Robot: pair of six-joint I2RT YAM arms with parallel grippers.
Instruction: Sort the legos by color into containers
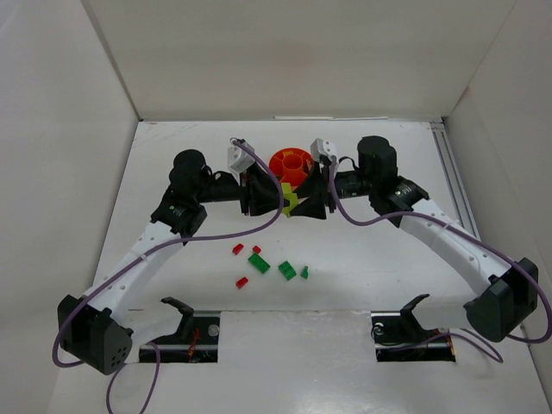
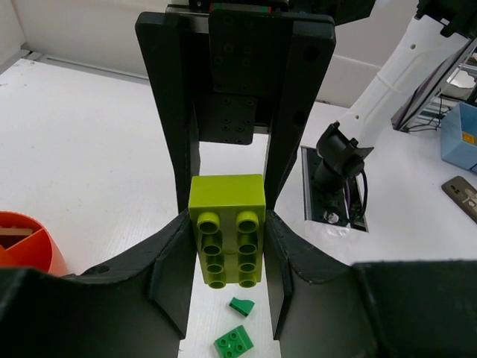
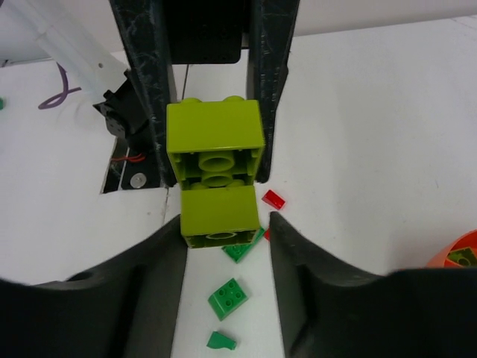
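Note:
I will move my left gripper outward, tilt it downward and lower it over the dish's lime section (image 1: 278,173) to release, as lime already shows inside the orange dish.
A lime lego (image 1: 289,200), which looks like two bricks stuck together, hangs just in front of the orange dish (image 1: 289,162). My left gripper (image 1: 278,201) is shut on its studded part (image 2: 227,231), both fingers pressed to its sides. My right gripper (image 1: 302,205) faces it, open, with the nearer lime block (image 3: 220,216) between its fingers (image 3: 298,261) and a gap on the right side. Loose on the table below lie red legos (image 1: 237,249) and green legos (image 1: 258,261), also seen in the wrist views as green (image 2: 234,343), green (image 3: 229,297) and red (image 3: 273,199).
Two black stands (image 1: 181,310) (image 1: 412,309) rise by the cutouts at the near edge. White walls close off the back and both sides. Purple cables (image 1: 259,224) trail from each arm. The dish rim shows at the wrist views' edges (image 2: 26,246) (image 3: 455,257).

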